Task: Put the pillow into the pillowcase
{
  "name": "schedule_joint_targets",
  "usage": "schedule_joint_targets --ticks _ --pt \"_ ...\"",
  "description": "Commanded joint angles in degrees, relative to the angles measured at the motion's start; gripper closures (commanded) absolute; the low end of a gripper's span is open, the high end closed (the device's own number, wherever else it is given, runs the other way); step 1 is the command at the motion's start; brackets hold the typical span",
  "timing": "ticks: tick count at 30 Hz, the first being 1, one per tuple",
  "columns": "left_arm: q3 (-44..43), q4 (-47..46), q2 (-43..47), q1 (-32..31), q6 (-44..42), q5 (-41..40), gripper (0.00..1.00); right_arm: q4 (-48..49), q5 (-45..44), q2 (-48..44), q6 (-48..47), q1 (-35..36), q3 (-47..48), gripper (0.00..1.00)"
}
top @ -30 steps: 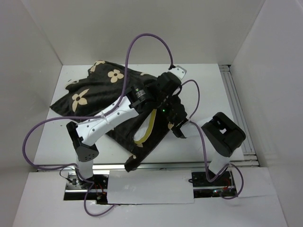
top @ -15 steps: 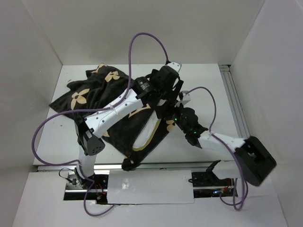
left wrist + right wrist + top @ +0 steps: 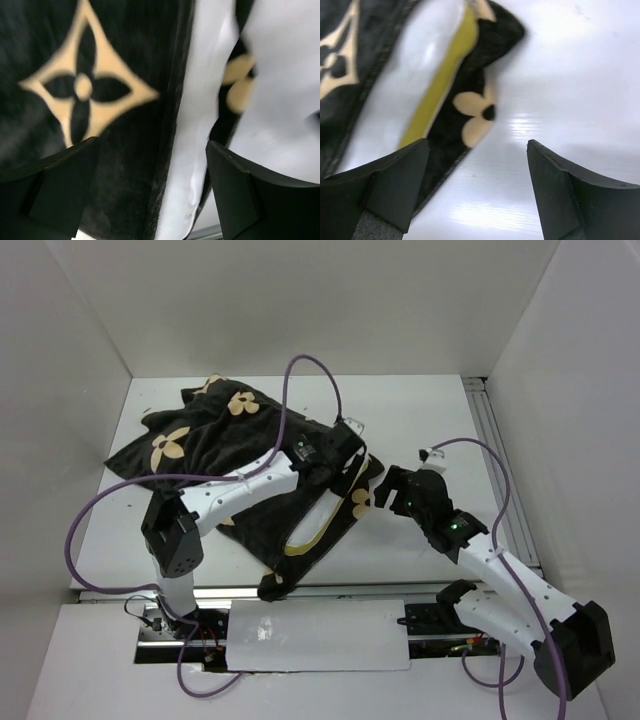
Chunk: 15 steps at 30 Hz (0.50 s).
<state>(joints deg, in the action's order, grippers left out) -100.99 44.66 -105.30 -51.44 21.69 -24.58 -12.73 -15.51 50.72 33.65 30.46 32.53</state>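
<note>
My left gripper lowers its fingers and closes on the upper edge of the pillowcase's opening (image 3: 320,499) (image 3: 164,155) below next, since the pillow still shows uncovered beside it.
The dark plush pillowcase (image 3: 200,455) with tan flowers lies crumpled from the back left to the table's middle. The white pillow (image 3: 320,512) with its yellow piping shows only as a strip in the pillowcase's mouth; the rest is hidden inside. My left gripper (image 3: 350,462) hangs open just above that mouth. Its view shows the pillowcase (image 3: 100,125) and a strip of pillow (image 3: 200,125) between the fingers (image 3: 235,195), nothing held. My right gripper (image 3: 380,495) is open just right of the mouth's corner. Its view shows a flowered pillowcase flap (image 3: 475,115), the pillow (image 3: 420,65) and bare table.
White walls enclose the table on three sides. A metal rail (image 3: 500,470) runs along the right side, another along the near edge (image 3: 400,590). Purple cables (image 3: 300,370) loop above the left arm and by the right arm.
Both grippers have opened and let go of the pillowcase. The right arm has swung its elbow out to the near right and its gripper has backed off to the right. The left gripper has come down over the mouth.
</note>
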Motion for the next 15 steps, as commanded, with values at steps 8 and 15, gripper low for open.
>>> schedule_joint_targets --ticks 8,15 --pt "9.1 -0.1 -4.9 -3.0 3.2 -2.2 0.0 2.4 11.2 2.5 -4.1 -6.4 -1.4 0.14" --pt "2.6 3.8 -14.9 3.1 6.2 -0.2 0.95 3.7 13.0 1.8 -7.4 -6.9 -2.0 0.15"
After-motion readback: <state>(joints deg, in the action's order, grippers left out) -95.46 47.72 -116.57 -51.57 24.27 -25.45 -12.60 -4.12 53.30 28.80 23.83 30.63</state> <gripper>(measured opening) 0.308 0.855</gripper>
